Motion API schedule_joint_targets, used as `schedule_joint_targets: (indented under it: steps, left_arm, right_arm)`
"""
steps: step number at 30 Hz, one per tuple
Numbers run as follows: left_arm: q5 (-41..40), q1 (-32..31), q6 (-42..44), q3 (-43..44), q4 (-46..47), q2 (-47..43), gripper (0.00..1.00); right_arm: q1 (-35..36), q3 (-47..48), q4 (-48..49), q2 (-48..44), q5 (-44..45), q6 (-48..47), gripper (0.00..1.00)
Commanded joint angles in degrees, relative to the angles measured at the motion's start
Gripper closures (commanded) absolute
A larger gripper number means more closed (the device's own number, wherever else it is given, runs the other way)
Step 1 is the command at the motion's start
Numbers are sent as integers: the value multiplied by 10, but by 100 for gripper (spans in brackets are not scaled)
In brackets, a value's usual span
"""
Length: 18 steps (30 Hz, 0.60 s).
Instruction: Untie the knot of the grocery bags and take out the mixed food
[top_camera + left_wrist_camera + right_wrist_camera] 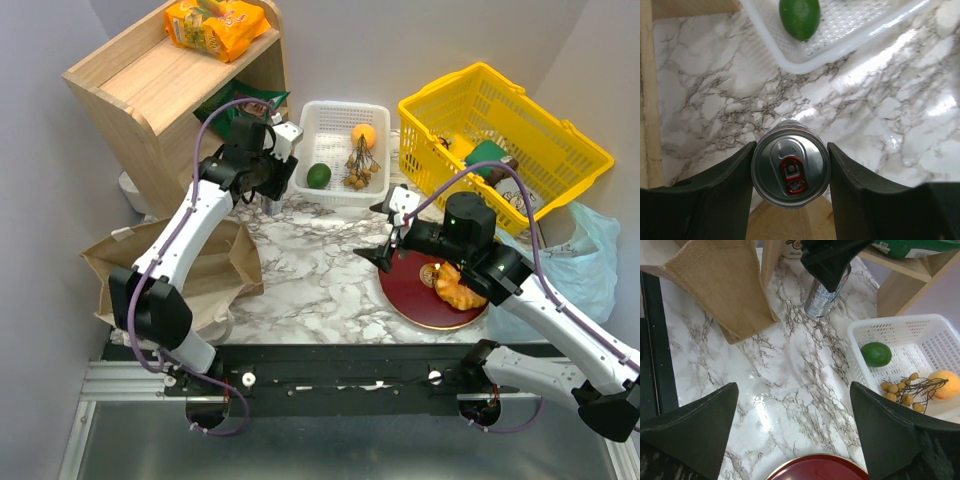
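The clear marble beside the white basket's near corner is below and outward, so the left gripper should next move outward, lower the can and let go of it there.
My left gripper is shut on an upright silver drink can, low over the marble beside the wooden shelf; the can also shows in the right wrist view. My right gripper is open and empty above the marble, just behind the red plate that carries the ring pastry. The brown paper bag lies at the left. The light blue plastic bag lies at the right; no knot shows. An orange, a green fruit and a brown bunch lie in the white basket.
Orange snack packets sit on top of the wooden shelf and a green packet inside it. The yellow basket with goods stands at the back right. Bare marble lies between the two grippers.
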Motion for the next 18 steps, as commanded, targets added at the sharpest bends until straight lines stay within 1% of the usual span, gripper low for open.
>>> schedule_joint_targets:
  steps: [1,3,9,12,14,15,16,17,18]
  left_arm:
    - [-80,4,-35,-6,90,44,100]
    - [-107,5,-47,-10,113,58,100]
    - [-114,18,-65,-40,215,93,100]
    - [-88,30,-81,-39,248,112,100]
    - [-92,35,-96,-38,271,125,100]
    - [-86,42,-109,-38,278,129,100]
    - [-54,48,-134,-43,287,135,100]
    - [-41,54,-149,-45,299,138,100]
    - [-44,57,-160,-44,300,143,100]
  right_arm:
    - [-2,-16,-18,-14,10,-17,1]
    - [-4,-20,-21,-20,16,-19,1]
    - [-14,-31,-32,-28,15,-20,1]
    - [-18,-38,-32,-29,12,-21,1]
    - [-21,-42,-33,-28,8,-22,1]
    - [-23,-43,-33,-27,7,-23,1]
    - [-25,-43,-34,-27,8,-23,1]
    - [-26,-44,-35,-27,8,-24,1]
    - [-27,-44,-36,-27,8,-24,1]
